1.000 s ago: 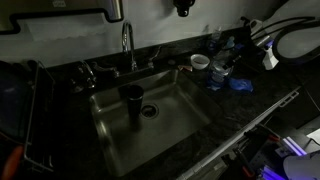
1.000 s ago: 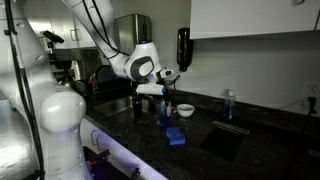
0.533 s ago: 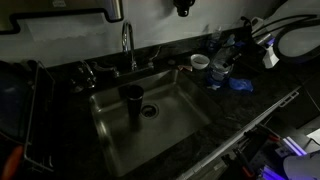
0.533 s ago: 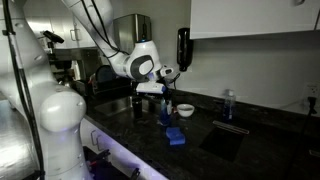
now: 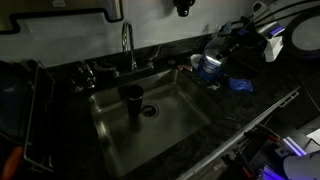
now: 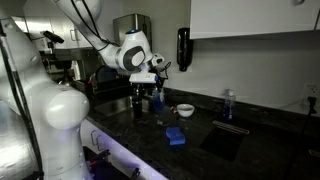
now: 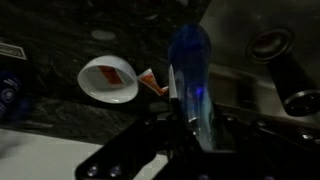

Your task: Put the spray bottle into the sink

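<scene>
The sink's bare bottom is below my gripper and to its right in the wrist view, so my gripper needs to swing over, go down clear of the tumbler and let go.
The spray bottle (image 5: 212, 66), clear and bluish, hangs in my gripper (image 5: 222, 52), lifted off the dark counter just right of the sink (image 5: 115, 135). In the wrist view the bottle (image 7: 188, 60) runs up between my fingers (image 7: 195, 125), which are shut on it. In an exterior view the bottle (image 6: 157, 98) hangs below the gripper (image 6: 155, 82), above the counter by the sink. The steel sink has a round drain and a tall chrome tap (image 5: 128, 45).
A dark tumbler (image 5: 132, 100) stands in the sink by the drain. A small white bowl (image 7: 108, 80) sits on the counter beside the bottle, also in an exterior view (image 6: 185, 109). A blue sponge (image 5: 240, 85) lies further right. A dish rack (image 5: 20, 120) stands left of the sink.
My gripper has lifted the spray bottle a little way off the counter, between the sink and the white bowl. The tumbler has not moved.
</scene>
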Motion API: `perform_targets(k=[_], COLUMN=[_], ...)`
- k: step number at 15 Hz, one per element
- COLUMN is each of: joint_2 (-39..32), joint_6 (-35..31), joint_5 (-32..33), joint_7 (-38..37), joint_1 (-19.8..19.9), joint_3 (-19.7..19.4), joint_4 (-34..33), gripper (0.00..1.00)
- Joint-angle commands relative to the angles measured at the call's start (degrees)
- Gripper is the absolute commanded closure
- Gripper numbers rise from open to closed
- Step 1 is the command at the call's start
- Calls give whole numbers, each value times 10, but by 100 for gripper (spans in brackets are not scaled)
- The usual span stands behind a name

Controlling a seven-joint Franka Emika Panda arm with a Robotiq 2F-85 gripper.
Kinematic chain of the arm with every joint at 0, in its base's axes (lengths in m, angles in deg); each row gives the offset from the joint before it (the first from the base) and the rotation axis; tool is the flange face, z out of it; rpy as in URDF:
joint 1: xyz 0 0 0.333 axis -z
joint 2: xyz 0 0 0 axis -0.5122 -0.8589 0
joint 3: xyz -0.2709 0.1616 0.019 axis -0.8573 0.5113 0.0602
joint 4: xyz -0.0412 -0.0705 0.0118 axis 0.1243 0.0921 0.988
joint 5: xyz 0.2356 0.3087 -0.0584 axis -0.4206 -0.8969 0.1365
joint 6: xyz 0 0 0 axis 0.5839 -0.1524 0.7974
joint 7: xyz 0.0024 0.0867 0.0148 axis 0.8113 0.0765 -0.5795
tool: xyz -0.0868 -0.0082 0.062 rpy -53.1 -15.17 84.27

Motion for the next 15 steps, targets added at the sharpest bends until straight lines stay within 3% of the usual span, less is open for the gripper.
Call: perform_targets(k=[1,9,15], joint_2=[13,-85,-230], joint_6=[3,-56,-151], joint_5=[-29,-43,-86], joint_7=[5,13,5], joint_1=[-59,-144,-208], joint_3=[11,43,37], joint_4=[0,4,8], gripper=[93,93,93])
